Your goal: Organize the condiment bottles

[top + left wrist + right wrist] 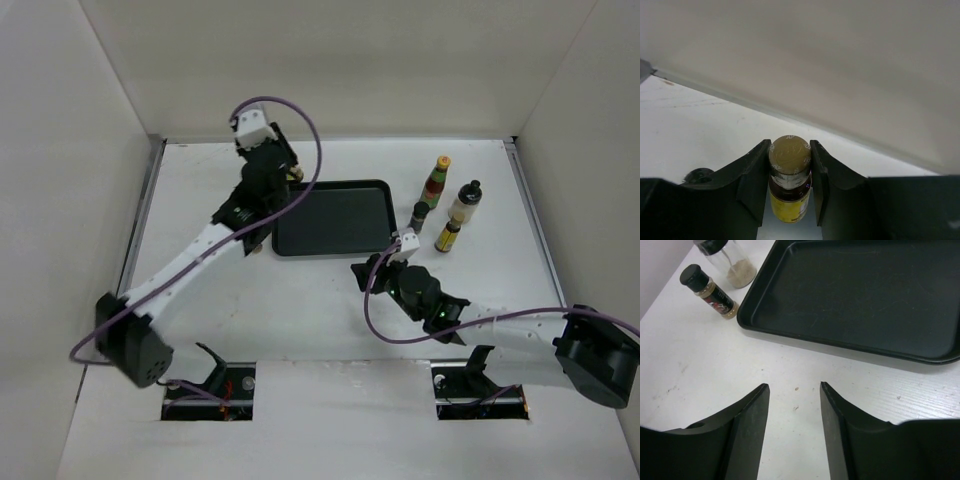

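Note:
The tray is empty. I should turn my left gripper in line with the tray's far edge next and lower the bottle onto the tray's far corner nearest it.
My left gripper (790, 146) is shut on a slim yellow-labelled bottle (788, 206) with a gold cap, its fingers (754, 175) pressing either side of the neck. From above, that gripper (283, 168) and bottle (296, 176) are at the back left corner of the black tray (335, 215). Right of the tray stand a red-green bottle with a yellow cap (437, 180), a cream bottle with a black cap (464, 204), a yellow-labelled bottle (448, 236) and a short dark jar (419, 215). My right gripper (792, 390) is open over bare table, nothing between its fingers, just off the tray's front edge (840, 347).
The right wrist view shows a small black-capped jar (710, 292) and a clear jar holding powder (727, 262) beside the tray's corner; the left arm (200, 250) hides them from above. White walls enclose the table on three sides.

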